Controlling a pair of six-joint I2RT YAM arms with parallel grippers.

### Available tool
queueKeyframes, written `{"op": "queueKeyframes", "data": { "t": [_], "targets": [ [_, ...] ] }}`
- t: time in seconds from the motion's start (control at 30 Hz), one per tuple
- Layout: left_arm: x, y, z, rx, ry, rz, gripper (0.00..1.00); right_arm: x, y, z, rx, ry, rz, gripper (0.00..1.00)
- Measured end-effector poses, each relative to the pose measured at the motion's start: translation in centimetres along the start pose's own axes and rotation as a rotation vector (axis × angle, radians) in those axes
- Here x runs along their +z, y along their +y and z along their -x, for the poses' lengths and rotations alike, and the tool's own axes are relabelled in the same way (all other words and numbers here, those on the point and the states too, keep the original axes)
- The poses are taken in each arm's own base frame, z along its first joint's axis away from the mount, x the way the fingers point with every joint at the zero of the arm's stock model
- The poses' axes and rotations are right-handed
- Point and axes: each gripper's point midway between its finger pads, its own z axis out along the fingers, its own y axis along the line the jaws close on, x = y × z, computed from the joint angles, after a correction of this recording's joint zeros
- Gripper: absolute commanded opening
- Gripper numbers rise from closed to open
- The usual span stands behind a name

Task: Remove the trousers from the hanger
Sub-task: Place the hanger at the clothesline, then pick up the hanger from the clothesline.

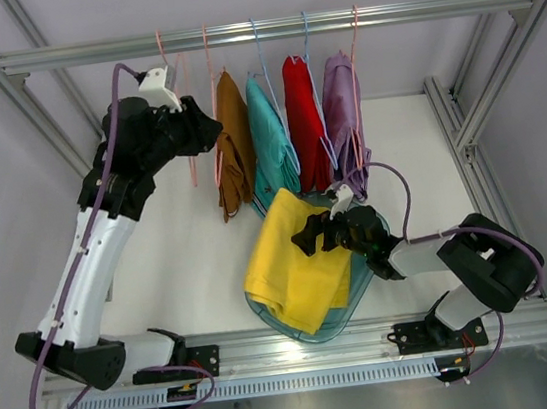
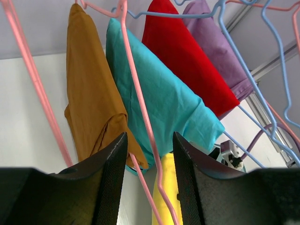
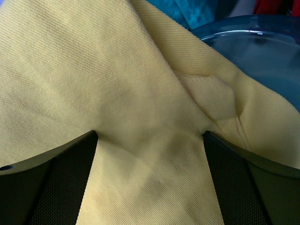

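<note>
Next, my left gripper will advance toward the right in the top view and close on the pink hanger's side wire (image 1: pixel 217 160), since that wire is still ahead of the gripper's open fingertips.
Four trousers hang from hangers on the rail: brown (image 1: pixel 234 134), teal (image 1: pixel 270 149), red (image 1: pixel 305 125) and lilac (image 1: pixel 343 120). They also show in the left wrist view: brown (image 2: pixel 91 89), teal (image 2: pixel 164 93), red (image 2: pixel 183 51), lilac (image 2: pixel 218 51). The yellow trousers (image 1: pixel 296 262) lie draped in a blue basin (image 1: pixel 364 278). My left gripper (image 1: pixel 205 131) is open beside an empty pink hanger (image 1: pixel 190 145). A thin pink hanger wire (image 2: pixel 140 112) runs ahead of its open fingertips, unclamped. My right gripper (image 1: pixel 316 234) is wide open, its fingertips (image 3: pixel 91 140) resting on the yellow cloth (image 3: pixel 140 84).
An aluminium rail (image 1: pixel 271 29) spans the back and carries pink and blue hangers (image 2: pixel 248 70). Frame posts stand at both sides. The basin rim (image 3: pixel 262 42) lies just beyond the yellow cloth. The right arm's cable loops near the lilac trousers.
</note>
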Motion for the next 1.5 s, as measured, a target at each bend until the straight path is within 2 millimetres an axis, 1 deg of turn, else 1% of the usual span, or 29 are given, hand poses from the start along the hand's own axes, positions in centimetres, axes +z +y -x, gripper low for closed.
{"op": "queueKeyframes", "data": {
  "t": [0.1, 0.3, 0.47, 0.73, 0.9, 0.97, 1.17, 1.27, 1.3, 1.33, 1.5],
  "targets": [
    [1.4, 0.1, -0.3, -0.002, 0.023, -0.001, 0.49, 0.1, 0.1, -0.1, -0.004, 0.003, 0.008, 0.99],
    [3.1, -0.3, 0.5, -0.009, 0.019, -0.023, 0.49, 0.8, 0.3, -0.2, -0.01, 0.012, 0.036, 0.99],
    [4.1, -1.0, -0.2, -0.047, 0.048, -0.066, 0.48, 1.1, 0.4, -0.2, -0.009, 0.015, 0.063, 1.0],
    [4.9, -2.3, -0.3, -0.106, 0.059, -0.132, 0.45, 1.5, 0.6, -0.2, -0.008, 0.019, 0.09, 0.99],
    [5.4, -2.5, -0.5, -0.127, 0.06, -0.148, 0.44, 1.7, 0.6, -0.2, -0.008, 0.022, 0.1, 0.99],
    [5.7, -2.5, -0.7, -0.13, 0.063, -0.149, 0.44, 1.8, 0.6, -0.2, -0.008, 0.023, 0.101, 0.99],
    [7.2, -1.9, -2.3, -0.139, 0.1, -0.142, 0.43, 2.3, 0.8, -0.2, -0.011, 0.028, 0.121, 1.0],
    [8.0, -1.7, -3.1, -0.147, 0.12, -0.14, 0.39, 2.5, 0.9, -0.1, -0.011, 0.03, 0.129, 0.99],
    [8.2, -1.7, -3.3, -0.151, 0.125, -0.14, 0.34, 2.6, 0.9, -0.1, -0.01, 0.03, 0.131, 0.99],
    [8.2, -1.7, -3.3, -0.156, 0.126, -0.142, 0.31, 2.7, 0.9, -0.1, -0.01, 0.031, 0.134, 1.0],
    [8.3, -1.9, -3.3, -0.167, 0.12, -0.149, 0.25, 3.1, 1.0, -0.1, -0.011, 0.033, 0.148, 0.99]
  ]
}}
